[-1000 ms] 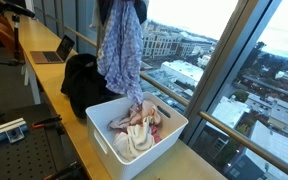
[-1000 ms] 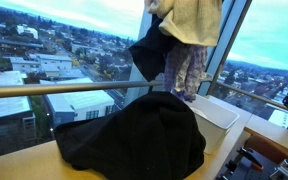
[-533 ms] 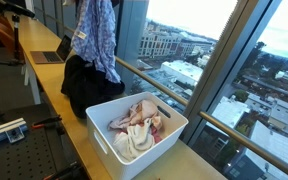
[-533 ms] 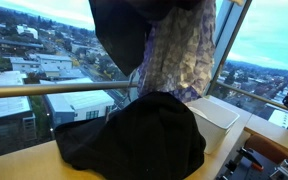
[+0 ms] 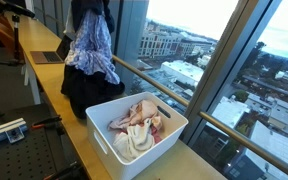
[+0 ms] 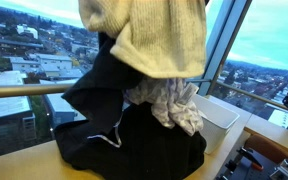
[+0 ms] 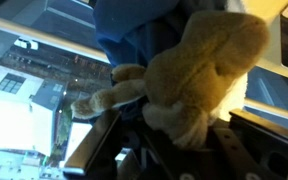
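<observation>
My gripper moves down next, tilting toward the counter, since the bunch of clothes still hangs above the pile of black clothing point(image 5: 79, 85). Then it releases the clothes onto that pile.
My gripper point(image 7: 174, 130) is shut on a bunch of things: a tan fuzzy stuffed toy point(image 7: 209, 70) and a blue-purple patterned cloth point(image 5: 92, 45), seen with a cream garment point(image 6: 159, 40) in an exterior view. I hold the bunch just above a pile of black clothing point(image 5: 79, 85) on the wooden counter, left of the white bin point(image 5: 134, 130). The black pile point(image 6: 134, 140) fills the foreground in an exterior view. The fingers show below the fabric in the wrist view.
The white bin holds pink and cream clothes point(image 5: 134, 125). A laptop point(image 5: 54, 52) sits farther along the counter point(image 5: 44, 75). A window wall with a rail point(image 5: 174, 95) runs beside the counter. A perforated board point(image 5: 24, 150) lies below.
The hanging things have moved from over the white bin to the left and down, and now hang over the black pile.
</observation>
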`<state>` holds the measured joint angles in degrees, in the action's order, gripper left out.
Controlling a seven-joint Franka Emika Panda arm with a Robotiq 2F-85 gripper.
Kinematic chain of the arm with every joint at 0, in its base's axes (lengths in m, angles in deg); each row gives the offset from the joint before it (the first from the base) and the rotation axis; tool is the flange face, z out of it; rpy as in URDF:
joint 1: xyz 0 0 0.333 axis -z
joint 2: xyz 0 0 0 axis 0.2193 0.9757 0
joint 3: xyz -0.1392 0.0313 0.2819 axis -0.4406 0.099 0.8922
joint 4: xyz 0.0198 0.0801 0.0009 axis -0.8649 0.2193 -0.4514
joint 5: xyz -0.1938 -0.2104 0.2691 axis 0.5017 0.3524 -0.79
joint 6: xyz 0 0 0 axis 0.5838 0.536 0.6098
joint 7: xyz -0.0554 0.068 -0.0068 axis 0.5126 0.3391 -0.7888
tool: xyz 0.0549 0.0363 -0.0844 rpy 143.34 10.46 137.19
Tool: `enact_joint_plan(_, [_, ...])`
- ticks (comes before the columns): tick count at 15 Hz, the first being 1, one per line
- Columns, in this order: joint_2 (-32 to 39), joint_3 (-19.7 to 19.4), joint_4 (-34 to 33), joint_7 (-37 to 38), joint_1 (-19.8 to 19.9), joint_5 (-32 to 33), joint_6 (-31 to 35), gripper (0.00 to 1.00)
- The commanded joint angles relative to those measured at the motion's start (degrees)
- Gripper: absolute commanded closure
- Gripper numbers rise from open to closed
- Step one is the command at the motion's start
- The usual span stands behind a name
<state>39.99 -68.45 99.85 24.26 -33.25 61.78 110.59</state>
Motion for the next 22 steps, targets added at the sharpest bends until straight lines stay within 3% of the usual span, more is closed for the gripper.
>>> enact_joint_plan(1, [-0.4, -0.5, 6.0, 0.2, 2.6, -4.5, 3.1, 0.96])
enact_joint_plan(6, [-1.1, -0.7, 17.7, -0.1, 6.5, -10.2, 8.3, 0.96])
enact_joint_plan(7, [-1.3, -2.9, 19.3, -0.7, 5.3, -11.9, 8.9, 0.96])
enact_joint_plan(12, [-2.0, -5.3, 25.9, -1.2, 6.1, -15.7, 11.9, 0.96])
enact_joint_plan(22, [0.1, -5.8, 37.9, -2.5, 6.1, -21.8, 19.9, 0.96])
